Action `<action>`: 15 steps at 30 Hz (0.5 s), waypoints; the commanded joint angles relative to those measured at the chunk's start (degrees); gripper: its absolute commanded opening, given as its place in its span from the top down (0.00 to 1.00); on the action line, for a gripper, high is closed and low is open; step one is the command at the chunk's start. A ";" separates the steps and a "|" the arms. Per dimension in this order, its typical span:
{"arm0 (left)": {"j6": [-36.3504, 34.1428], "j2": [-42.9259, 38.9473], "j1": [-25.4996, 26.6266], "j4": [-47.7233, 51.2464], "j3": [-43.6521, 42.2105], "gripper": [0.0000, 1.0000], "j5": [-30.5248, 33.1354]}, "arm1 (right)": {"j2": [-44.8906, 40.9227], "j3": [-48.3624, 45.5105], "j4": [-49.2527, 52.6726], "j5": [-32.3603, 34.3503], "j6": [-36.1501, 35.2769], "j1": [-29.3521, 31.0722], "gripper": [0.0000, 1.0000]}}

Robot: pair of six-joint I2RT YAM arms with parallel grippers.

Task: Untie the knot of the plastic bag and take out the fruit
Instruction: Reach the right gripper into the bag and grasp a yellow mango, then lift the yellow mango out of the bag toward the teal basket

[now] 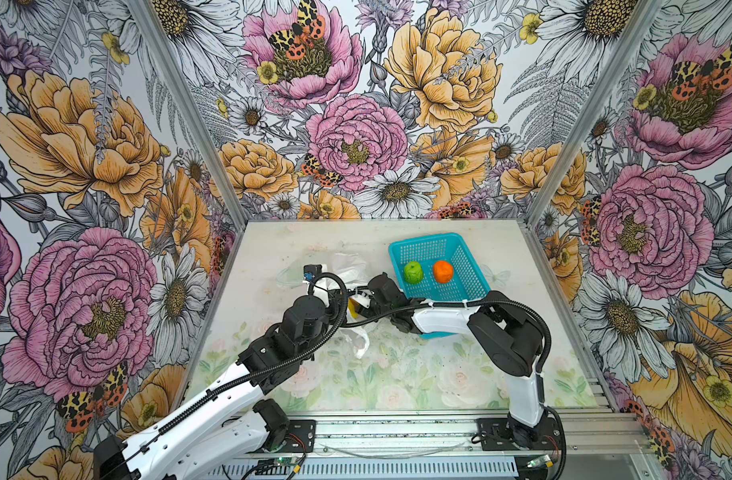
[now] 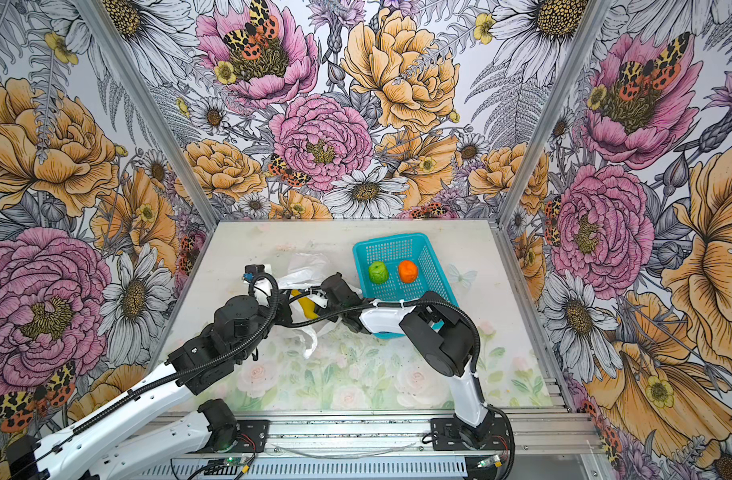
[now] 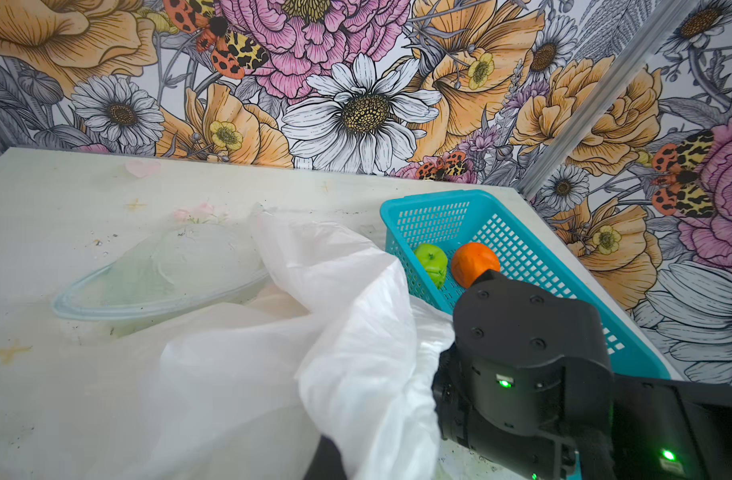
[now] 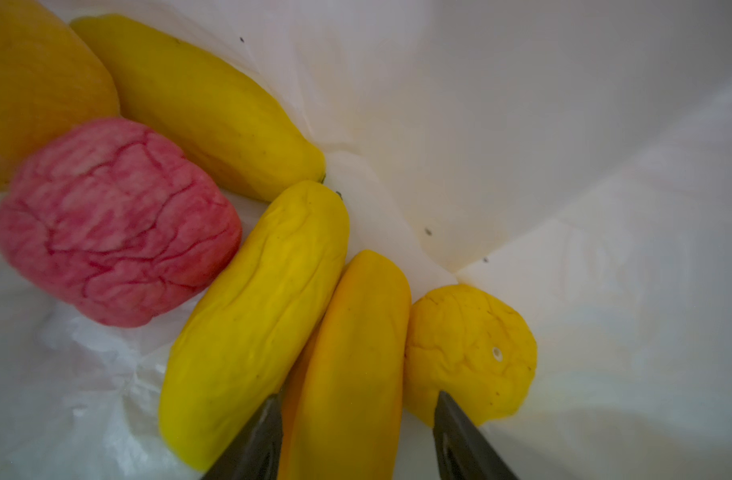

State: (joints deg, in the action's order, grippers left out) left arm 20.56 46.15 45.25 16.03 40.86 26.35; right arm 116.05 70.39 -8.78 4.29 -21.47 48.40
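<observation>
Next, my right gripper pushes deeper into the bag and closes around the fruit, as its open fingers already stand either side of the yellow-orange oblong fruit [image 4: 352, 353].
The white plastic bag [image 1: 347, 266] lies open mid-table. Its knot is out of view. My left gripper [image 3: 331, 457] is shut on a fold of the bag [image 3: 347, 311], which drapes over it and hides its jaws. My right gripper [image 4: 354, 415] reaches inside the bag and stands open, its fingers either side of a yellow-orange oblong fruit [image 4: 352, 353]. Beside that lie a yellow oblong fruit [image 4: 256, 316], a lemon-like one [image 4: 468, 349], a pink bumpy ball [image 4: 115, 220] and another yellow oblong [image 4: 198, 108]. A green apple [image 1: 413, 272] and an orange [image 1: 443, 271] sit in the basket.
The teal mesh basket [image 1: 472, 266] stands at the back right, right next to the bag and my right wrist. A clear oval dish [image 3: 160, 282] lies on the table left of the bag. A loose bag handle [image 1: 362, 345] trails toward the front.
</observation>
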 commanded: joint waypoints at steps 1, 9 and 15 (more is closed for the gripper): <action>-0.85 -0.45 0.44 -2.32 0.27 1.00 -0.99 | 4.16 5.82 10.03 0.83 1.31 -0.19 0.38; -0.92 -0.81 0.58 -2.26 0.18 1.00 -0.72 | 9.57 13.33 18.60 4.97 1.44 0.11 0.38; -0.87 -0.20 0.60 -2.16 0.35 1.00 0.06 | 7.34 12.39 18.28 2.54 2.16 0.03 0.69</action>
State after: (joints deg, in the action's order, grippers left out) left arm 20.53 46.19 45.25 16.16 40.82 26.37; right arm 124.22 83.22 5.58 7.55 -20.80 48.99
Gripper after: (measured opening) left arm 0.045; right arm 0.332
